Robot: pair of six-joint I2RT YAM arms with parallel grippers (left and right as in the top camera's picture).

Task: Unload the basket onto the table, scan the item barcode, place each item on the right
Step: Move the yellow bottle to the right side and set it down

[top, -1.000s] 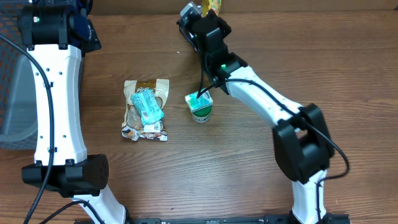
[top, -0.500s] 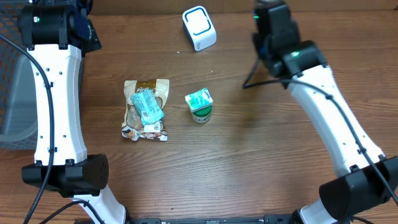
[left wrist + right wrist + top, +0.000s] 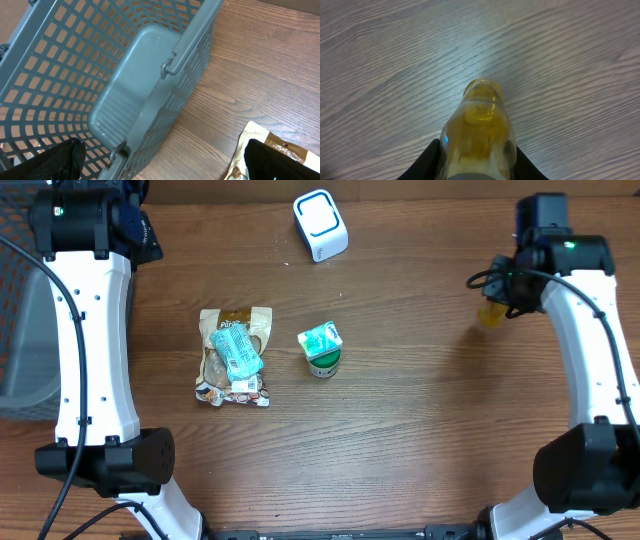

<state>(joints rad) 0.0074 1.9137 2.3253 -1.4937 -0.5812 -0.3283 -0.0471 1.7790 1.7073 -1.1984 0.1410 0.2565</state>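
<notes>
My right gripper will go down and slightly back and release the yellow item on the clear tabletop below, because the item hangs above bare wood.
A yellow, translucent item [image 3: 491, 312] hangs at the right side of the table, with my right gripper [image 3: 498, 296] shut on it. The right wrist view has the yellow item [image 3: 480, 120] filling the gap between the black fingers [image 3: 426, 164], above bare wood. The white scanner with a blue ring [image 3: 320, 225] stands at the back centre, well left of that item. No barcode is visible. My left gripper [image 3: 165, 167] is open and holds nothing, hanging over the basket's rim at the far left.
A grey mesh basket [image 3: 150, 75] sits at the left edge [image 3: 15, 330]. A snack bag [image 3: 236, 370] with a teal packet [image 3: 236, 348] on it lies left of centre. A green-lidded tub with a teal packet on top [image 3: 321, 350] stands beside it.
My right arm has swung from the scanner at the back centre to the right side of the table, carrying the yellow item. The scanner is now uncovered. The left arm has not moved.
</notes>
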